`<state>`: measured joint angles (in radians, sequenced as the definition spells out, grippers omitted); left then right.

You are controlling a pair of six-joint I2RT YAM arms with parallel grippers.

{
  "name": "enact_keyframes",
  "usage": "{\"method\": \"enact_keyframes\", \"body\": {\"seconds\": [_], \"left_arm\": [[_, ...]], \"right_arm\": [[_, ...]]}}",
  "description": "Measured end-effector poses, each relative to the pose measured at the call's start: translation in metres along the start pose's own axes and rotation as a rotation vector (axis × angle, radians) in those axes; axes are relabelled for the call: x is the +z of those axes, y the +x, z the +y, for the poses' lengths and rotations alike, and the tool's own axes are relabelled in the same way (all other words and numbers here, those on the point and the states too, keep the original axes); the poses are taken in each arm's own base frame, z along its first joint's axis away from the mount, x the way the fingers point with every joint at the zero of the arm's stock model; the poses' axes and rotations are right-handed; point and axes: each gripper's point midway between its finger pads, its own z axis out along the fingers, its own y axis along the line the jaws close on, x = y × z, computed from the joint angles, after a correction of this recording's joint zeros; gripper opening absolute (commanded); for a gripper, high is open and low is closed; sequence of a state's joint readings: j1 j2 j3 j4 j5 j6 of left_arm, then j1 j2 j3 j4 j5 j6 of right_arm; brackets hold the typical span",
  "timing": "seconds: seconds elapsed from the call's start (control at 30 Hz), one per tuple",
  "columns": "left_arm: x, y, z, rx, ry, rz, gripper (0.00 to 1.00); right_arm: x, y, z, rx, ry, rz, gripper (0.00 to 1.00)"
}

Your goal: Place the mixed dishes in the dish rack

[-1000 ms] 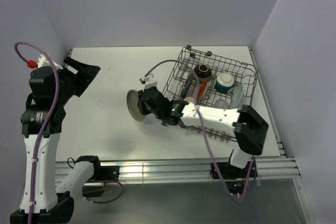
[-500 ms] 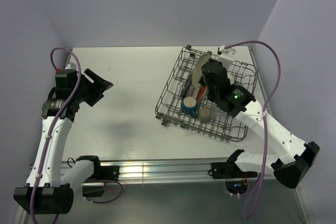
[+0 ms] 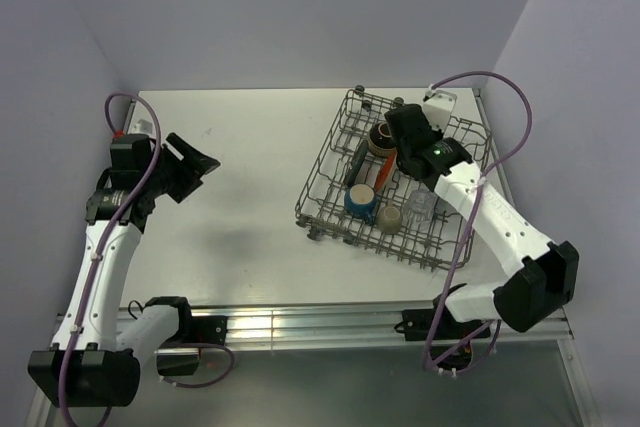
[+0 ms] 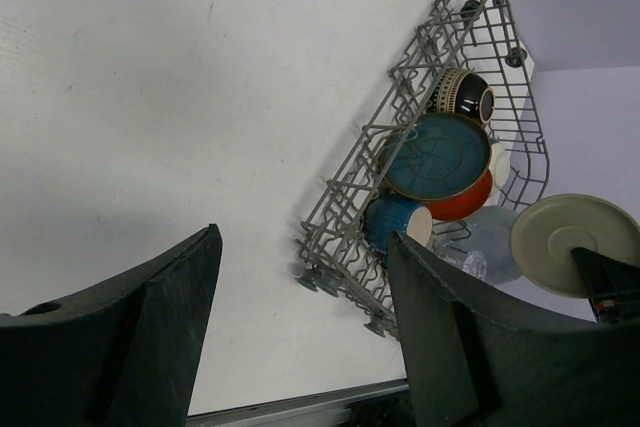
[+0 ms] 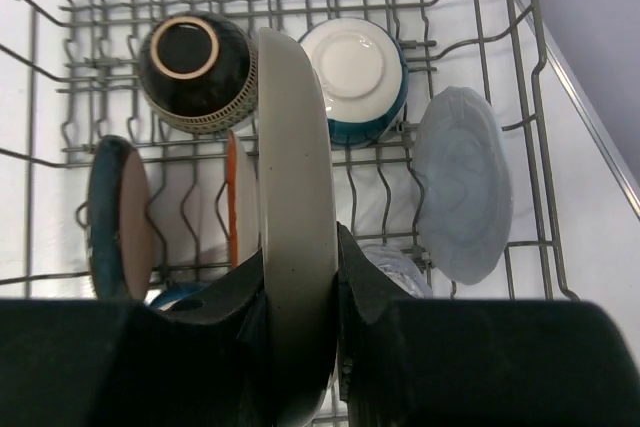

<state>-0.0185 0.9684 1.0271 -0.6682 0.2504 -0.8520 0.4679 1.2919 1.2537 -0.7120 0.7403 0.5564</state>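
Note:
My right gripper needs to move down next and release the grey-beige plate [image 5: 293,177] on edge in the slot beside the red-orange plate, because that slot is below my gripper.
The dish rack [image 3: 440,247] stands at the table's right side. My right gripper [image 5: 300,297] is shut on a grey-beige plate [image 5: 293,177], held on edge above the rack's middle rows. Below it in the rack are a brown bowl [image 5: 195,72], a cream/teal bowl [image 5: 353,77], a pale blue plate [image 5: 462,185], a dark teal plate [image 5: 118,217], a red-orange plate [image 5: 234,209] and a clear glass cup [image 5: 395,265]. My left gripper [image 3: 188,167] hangs open and empty over the table's left side, far from the rack [image 4: 345,182].
A blue cup [image 3: 360,199] with a cream inside lies at the rack's near-left corner, with a small beige piece [image 3: 389,217] beside it. The rack's wire prongs and raised sides are below the held plate. Bare white table [image 3: 250,147] lies between the two arms.
My right gripper carried the grey-beige plate from the table left of the rack to above the rack's middle. The left arm swung down and settled, its gripper still open.

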Motion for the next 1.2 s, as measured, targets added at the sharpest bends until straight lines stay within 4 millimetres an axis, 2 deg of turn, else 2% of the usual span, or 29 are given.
{"method": "enact_keyframes", "body": {"seconds": [0.27, 0.7, 1.0, 1.2], "left_arm": [[0.015, 0.01, 0.013, -0.007, -0.023, 0.045, 0.71], [0.024, 0.015, 0.021, 0.015, -0.042, 0.073, 0.7], [0.026, 0.019, 0.027, 0.021, -0.053, 0.086, 0.69], [0.027, 0.022, 0.03, 0.019, -0.059, 0.092, 0.69]], "right_arm": [[0.034, 0.026, 0.0, -0.074, 0.084, 0.084, 0.0], [0.062, 0.061, 0.007, -0.161, 0.138, 0.167, 0.0], [0.07, 0.074, 0.009, -0.188, 0.157, 0.194, 0.0], [0.079, 0.09, 0.009, -0.221, 0.173, 0.227, 0.0]]}}
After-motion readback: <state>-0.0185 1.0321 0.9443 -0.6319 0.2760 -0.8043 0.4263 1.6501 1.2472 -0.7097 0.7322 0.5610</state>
